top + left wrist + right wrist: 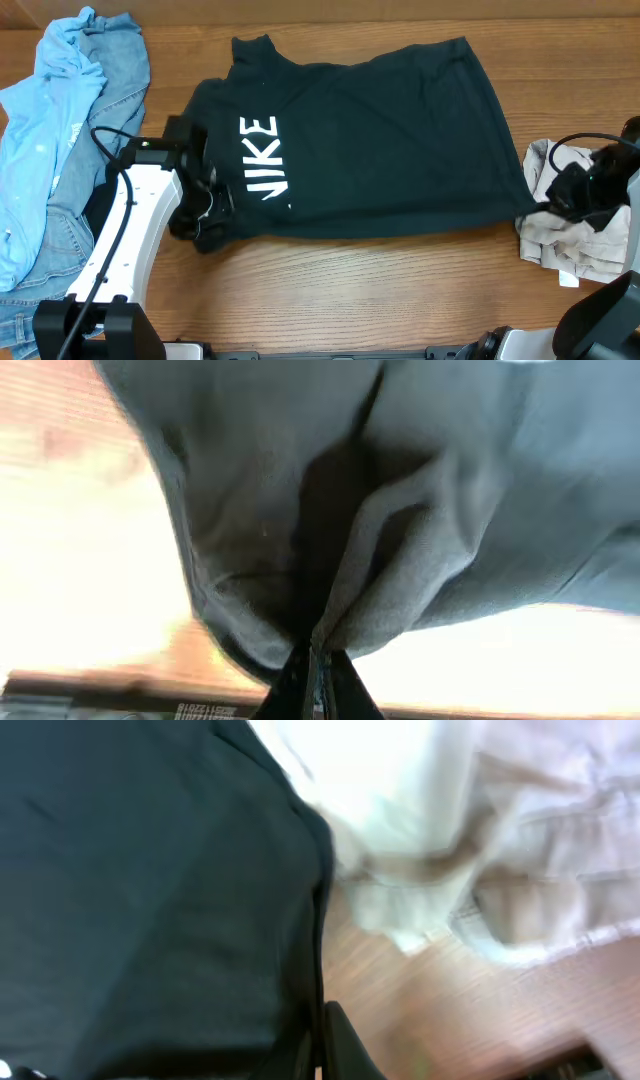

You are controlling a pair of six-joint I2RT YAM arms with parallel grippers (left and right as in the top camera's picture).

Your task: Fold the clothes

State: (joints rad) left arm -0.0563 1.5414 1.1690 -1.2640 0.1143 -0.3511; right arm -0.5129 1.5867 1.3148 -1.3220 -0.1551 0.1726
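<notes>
My left gripper should move the bunched near corner outward onto the shirt [150,890] beside the white letters and let go of it there, because the near hem is still unfolded.
The clothes here are chiefly a large black T-shirt [380,140] with white letters, spread across the middle of the table. My left gripper [207,210] is shut on the shirt's bunched near-left corner. In the left wrist view the grey-looking fabric [430,510] gathers into folds that run down into the closed gripper [315,660]. At the shirt's near-right corner my right gripper [548,203] is shut on the hem. The right wrist view shows the shirt [150,890] filling the left side, its edge pinched in the gripper [322,1042].
A light-blue garment [40,150] and a denim piece [115,70] lie heaped at the far left. An off-white garment [560,245] lies crumpled at the right edge, beside the right gripper, and shows again as the off-white garment [520,850]. Bare wooden table [360,290] runs along the front.
</notes>
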